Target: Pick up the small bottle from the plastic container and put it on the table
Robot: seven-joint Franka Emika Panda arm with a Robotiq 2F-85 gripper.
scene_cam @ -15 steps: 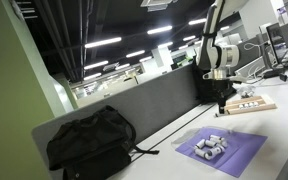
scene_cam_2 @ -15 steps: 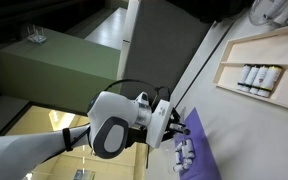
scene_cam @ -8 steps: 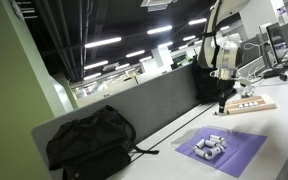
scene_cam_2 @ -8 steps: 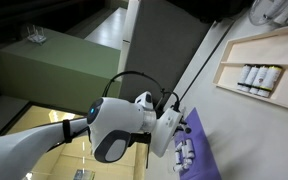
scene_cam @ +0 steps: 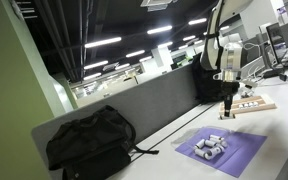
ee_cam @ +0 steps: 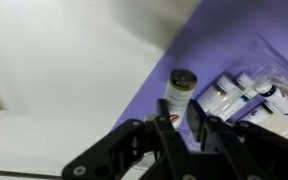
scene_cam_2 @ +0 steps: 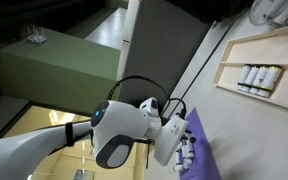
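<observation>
A clear spot on the purple mat is below my gripper. I will lower my gripper toward it next to let go of the small bottle.
In the wrist view my gripper (ee_cam: 182,118) is shut on a small bottle (ee_cam: 181,88) with a dark cap and pale label, held between the two black fingers above the purple mat (ee_cam: 134,95). The plastic container (ee_cam: 252,92), a low pale tray with several small bottles, lies on the mat to the right. In an exterior view the gripper (scene_cam: 227,104) hangs above the table (scene_cam: 174,150), up and right of the container (scene_cam: 212,148) on the mat (scene_cam: 239,152). In an exterior view the arm (scene_cam_2: 134,135) covers the gripper.
A flat wooden board with bottles (scene_cam: 246,105) lies just beyond the gripper. A black bag (scene_cam: 89,142) sits by the grey divider panel (scene_cam: 149,105). The wooden board with bottles (scene_cam_2: 259,76) shows in an exterior view.
The arm has shifted away from the container towards the wooden board, carrying the bottle; in the other exterior view its body swung further over the mat.
</observation>
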